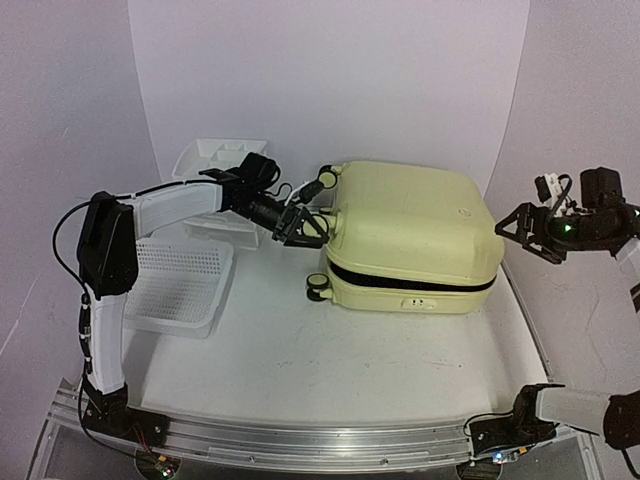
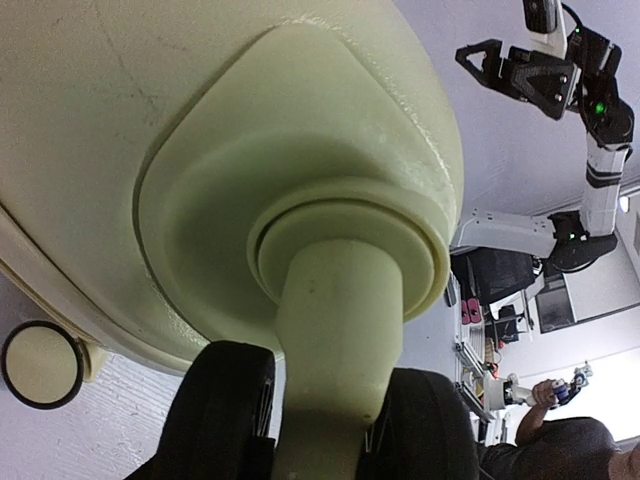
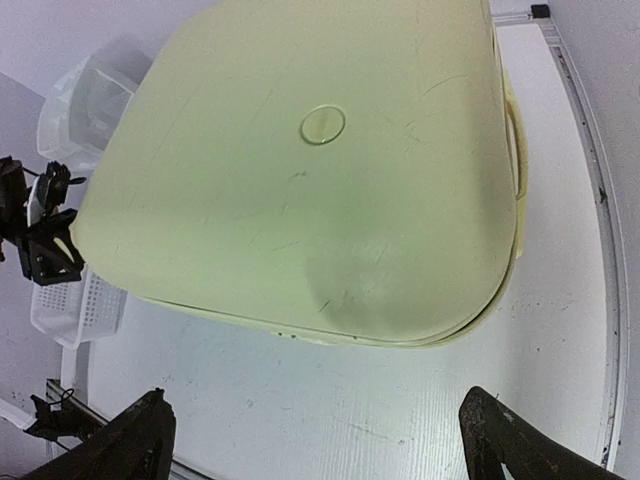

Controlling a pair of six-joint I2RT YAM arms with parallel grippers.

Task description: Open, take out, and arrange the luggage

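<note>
My right gripper should turn next, then reach left in the top view onto the near corner of the luggage's upper shell, as the luggage's seam gapes.
The pale yellow luggage (image 1: 410,235) lies flat at the middle right of the table, its shells nearly shut with a dark seam along the front. It fills the left wrist view (image 2: 250,150) and the right wrist view (image 3: 300,170). My left gripper (image 1: 305,228) is at the suitcase's left end, closed around the cream stem of a spinner wheel (image 2: 335,330) on the upper shell. Another wheel (image 1: 317,287) sits below on the table. My right gripper (image 1: 512,232) hangs open and empty in the air, right of the suitcase; its fingers (image 3: 140,440) spread wide.
A white mesh basket (image 1: 180,285) lies left of the suitcase under my left arm. A white plastic drawer unit (image 1: 215,160) stands behind it. An aluminium rail (image 1: 300,440) runs along the near table edge. A white backdrop curves behind.
</note>
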